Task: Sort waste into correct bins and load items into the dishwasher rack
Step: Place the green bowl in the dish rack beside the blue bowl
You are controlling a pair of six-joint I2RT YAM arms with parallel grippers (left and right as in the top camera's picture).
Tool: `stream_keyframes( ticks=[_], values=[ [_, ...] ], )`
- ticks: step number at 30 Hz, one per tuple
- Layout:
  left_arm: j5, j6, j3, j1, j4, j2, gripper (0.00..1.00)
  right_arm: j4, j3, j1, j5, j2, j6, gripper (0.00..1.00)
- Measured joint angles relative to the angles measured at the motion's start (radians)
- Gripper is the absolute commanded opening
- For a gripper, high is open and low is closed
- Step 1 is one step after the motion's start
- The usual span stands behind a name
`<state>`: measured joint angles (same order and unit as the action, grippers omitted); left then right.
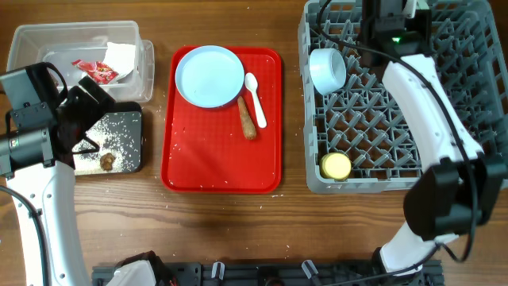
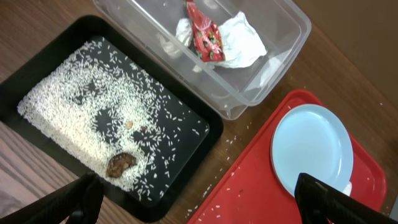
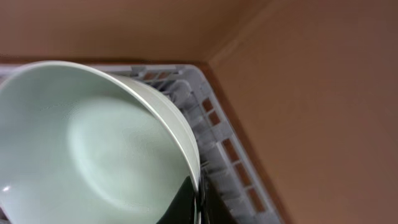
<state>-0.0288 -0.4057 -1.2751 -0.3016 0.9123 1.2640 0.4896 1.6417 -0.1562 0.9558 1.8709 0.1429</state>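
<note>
My right gripper holds the mint green bowl's rim and next needs to lower, moving left in the overhead view, to release it in the slots beside the pale blue-white bowl (image 1: 327, 70), because they are empty.
My right gripper (image 3: 190, 198) is shut on the rim of the mint green bowl (image 3: 87, 143), holding it tilted over the far corner of the grey dishwasher rack (image 3: 219, 144). In the overhead view the rack (image 1: 397, 181) holds a pale blue-white bowl (image 1: 327, 70) and a yellow cup (image 1: 336, 165). My left gripper (image 2: 199, 199) is open and empty above the black tray (image 2: 205, 134), which holds rice (image 2: 68, 106) and a brown lump (image 2: 119, 164). The clear tub (image 2: 283, 43) holds the red wrapper (image 2: 205, 34) and the napkin (image 2: 242, 43). The blue plate (image 1: 209, 75), spoon (image 1: 255, 97) and brown stick (image 1: 247, 117) lie on the red tray.
The flat red serving tray (image 1: 214, 159) lies between the bins and the rack, with a few rice grains scattered on it and on the wooden table beside the black tray. My right arm (image 1: 429, 103) stretches across the rack.
</note>
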Motion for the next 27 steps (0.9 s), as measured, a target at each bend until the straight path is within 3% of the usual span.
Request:
stream_keyframes(
  ticks=[4,8,14,21,24,27],
  values=[
    [0.000,0.000,0.000,0.000,-0.001,0.000,1.00,-0.081,0.000,0.000,0.030,0.112,0.205,0.04],
    [0.000,0.000,0.000,0.000,0.000,0.000,1.00,-0.138,-0.002,0.000,0.135,0.200,0.300,0.04],
    [0.000,0.000,0.000,0.000,0.000,0.000,1.00,-0.175,-0.002,0.001,0.196,0.205,0.340,0.04],
    [0.000,0.000,0.000,0.000,0.000,0.000,1.00,-0.013,0.000,-0.074,0.207,0.205,0.352,0.05],
    [0.000,0.000,0.000,0.000,-0.001,0.000,1.00,0.033,0.000,-0.117,0.203,0.205,0.356,0.27],
    [0.000,0.000,0.000,0.000,-0.001,0.000,1.00,0.114,-0.001,-0.151,0.178,0.205,0.358,0.36]
  ],
)
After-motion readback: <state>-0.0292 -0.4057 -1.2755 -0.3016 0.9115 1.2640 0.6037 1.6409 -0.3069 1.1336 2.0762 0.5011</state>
